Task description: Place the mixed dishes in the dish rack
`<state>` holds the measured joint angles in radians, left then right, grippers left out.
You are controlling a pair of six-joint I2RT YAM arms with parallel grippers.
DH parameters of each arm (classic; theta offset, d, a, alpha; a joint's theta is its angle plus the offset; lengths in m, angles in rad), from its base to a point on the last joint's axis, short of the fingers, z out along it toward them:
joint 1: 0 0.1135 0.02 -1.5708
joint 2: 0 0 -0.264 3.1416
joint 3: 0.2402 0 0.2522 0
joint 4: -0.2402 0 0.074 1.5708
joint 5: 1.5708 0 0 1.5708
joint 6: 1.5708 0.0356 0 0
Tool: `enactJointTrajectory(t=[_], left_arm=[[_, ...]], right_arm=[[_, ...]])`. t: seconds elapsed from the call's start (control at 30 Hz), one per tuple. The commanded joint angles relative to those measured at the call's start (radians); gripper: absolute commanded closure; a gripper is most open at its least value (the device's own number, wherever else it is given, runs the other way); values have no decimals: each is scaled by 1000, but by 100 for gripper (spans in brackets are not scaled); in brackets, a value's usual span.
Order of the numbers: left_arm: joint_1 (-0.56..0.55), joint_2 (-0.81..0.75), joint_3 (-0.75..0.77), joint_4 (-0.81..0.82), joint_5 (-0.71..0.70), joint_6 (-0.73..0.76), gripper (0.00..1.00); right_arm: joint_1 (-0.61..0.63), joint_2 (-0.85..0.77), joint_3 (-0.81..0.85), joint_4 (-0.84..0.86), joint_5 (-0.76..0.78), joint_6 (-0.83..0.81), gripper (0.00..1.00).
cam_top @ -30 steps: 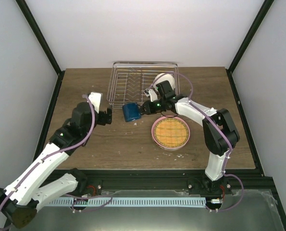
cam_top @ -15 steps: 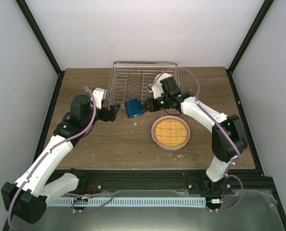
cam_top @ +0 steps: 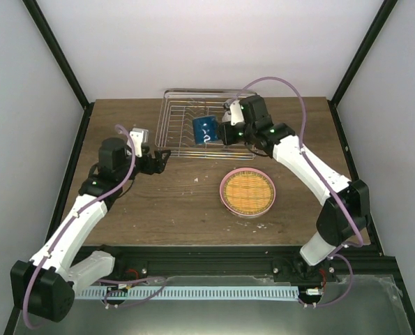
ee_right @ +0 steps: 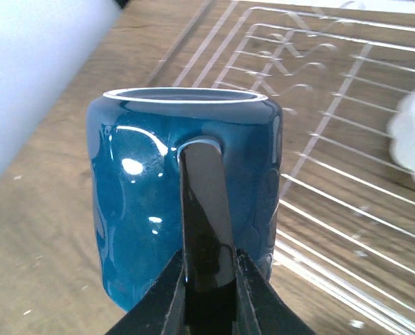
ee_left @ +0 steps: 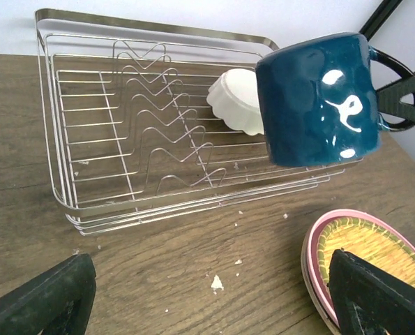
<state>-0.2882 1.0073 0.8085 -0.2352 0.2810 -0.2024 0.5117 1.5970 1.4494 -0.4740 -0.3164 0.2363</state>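
Observation:
My right gripper lowers the dark blue mug (cam_top: 204, 130) toward the small white bowl next and releases it onto the rack wires beside the bowl, since that spot is empty.
The dark blue mug (cam_top: 204, 130) hangs in the air over the front of the dish rack (cam_top: 180, 115), with my right gripper (cam_top: 222, 132) shut on its handle. The right wrist view shows the mug (ee_right: 144, 209) with its handle pinched in the right gripper (ee_right: 208, 269), above the dish rack's wires (ee_right: 333, 118). In the left wrist view the small white bowl (ee_left: 234, 98) sits in the dish rack (ee_left: 151, 26) behind the mug (ee_left: 315, 101). A pink plate (cam_top: 225, 196) with a yellow-lime ribbed plate (cam_top: 248, 191) on it lies on the table. My left gripper (cam_top: 163, 159) stands open and empty near the rack's front left corner.
The brown wooden table (cam_top: 158, 209) carries small white crumbs (ee_left: 216, 283) in front of the rack. The stacked plates (ee_left: 317, 241) lie well to the right of my left gripper's right finger (ee_left: 381, 296). Black frame posts and white walls close in the table's back and sides.
My right gripper has lifted the mug off the table and carried it back over the rack. My left arm has shifted a little toward the rack, still open.

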Motion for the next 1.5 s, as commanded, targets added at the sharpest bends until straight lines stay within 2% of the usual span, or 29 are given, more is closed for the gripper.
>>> enactJointTrajectory(t=[0.0,0.1,0.3,0.6,0.9,1.23,1.47], left_arm=[[11,-6,-16,40,16,-19,7],[10,-14,-25,42,5,-24,7],[12,-31,-42,49,-8,-37,8],[12,-48,-70,54,-34,-50,8],[12,-38,-83,55,-64,-47,8],[12,7,-102,100,-62,-60,8],[11,24,-109,115,-59,-66,9]], right_arm=[[-7,40,91,21,282,-17,97],[-9,78,102,44,405,-12,97],[-11,118,77,143,520,-16,98],[-18,174,-37,398,448,-87,98],[-20,323,6,509,424,-120,99],[-25,375,24,557,504,-185,99],[-59,383,52,421,450,-203,97]])
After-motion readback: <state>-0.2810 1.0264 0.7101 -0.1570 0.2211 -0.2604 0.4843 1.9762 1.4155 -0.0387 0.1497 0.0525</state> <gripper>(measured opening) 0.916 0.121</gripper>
